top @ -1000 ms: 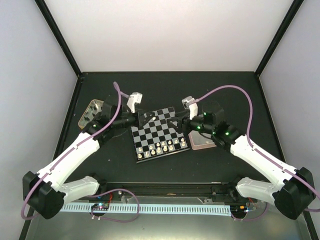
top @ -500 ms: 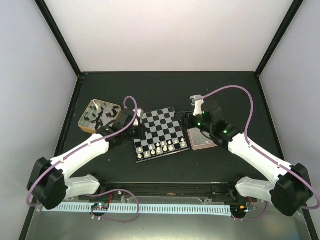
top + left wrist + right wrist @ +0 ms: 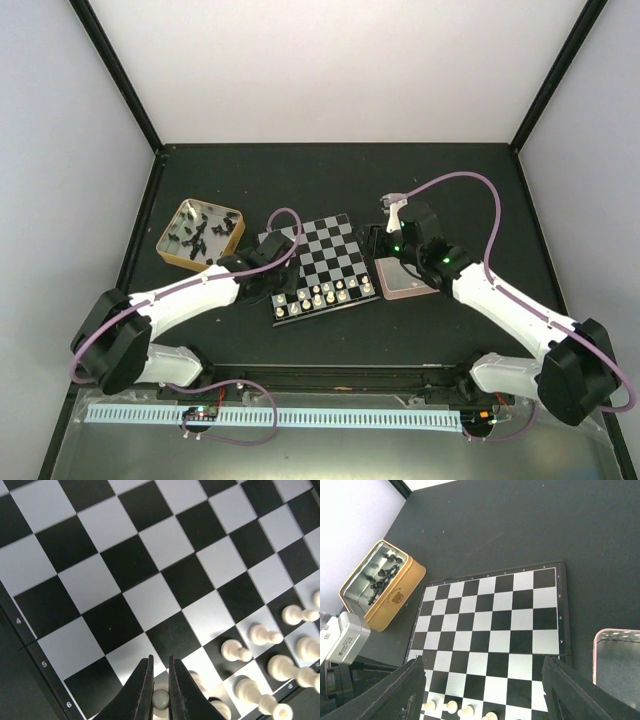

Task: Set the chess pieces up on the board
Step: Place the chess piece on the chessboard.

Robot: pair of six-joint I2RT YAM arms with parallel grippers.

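Observation:
My left gripper is just above the empty dark square (image 3: pixel 291 298) and next needs to lower slightly back onto it and release the white piece to continue the standing row.
The board (image 3: pixel 325 245) lies in the middle of the table, with cream-white chess pieces (image 3: pixel 326 293) standing on its two nearest rows. My left gripper (image 3: pixel 284 290) is low over the board's near left corner. In the left wrist view it (image 3: pixel 160 667) is shut on the round head of a white piece (image 3: pixel 161 699) over a dark square, and other white pieces (image 3: pixel 236 650) stand to its right. My right gripper (image 3: pixel 386 240) hangs open by the board's right edge. In the right wrist view its jaws stand wide apart above the board (image 3: pixel 490 625), with nothing between them.
A gold-rimmed tin (image 3: pixel 200 232) holding black pieces (image 3: pixel 197 230) stands left of the board, also seen in the right wrist view as the tin (image 3: pixel 380 582). A pink tray (image 3: pixel 405 280) sits against the board's right side, under my right arm.
My left gripper has swung from the board's far left side down to its near left corner. My right gripper has drawn back off the board to its right edge.

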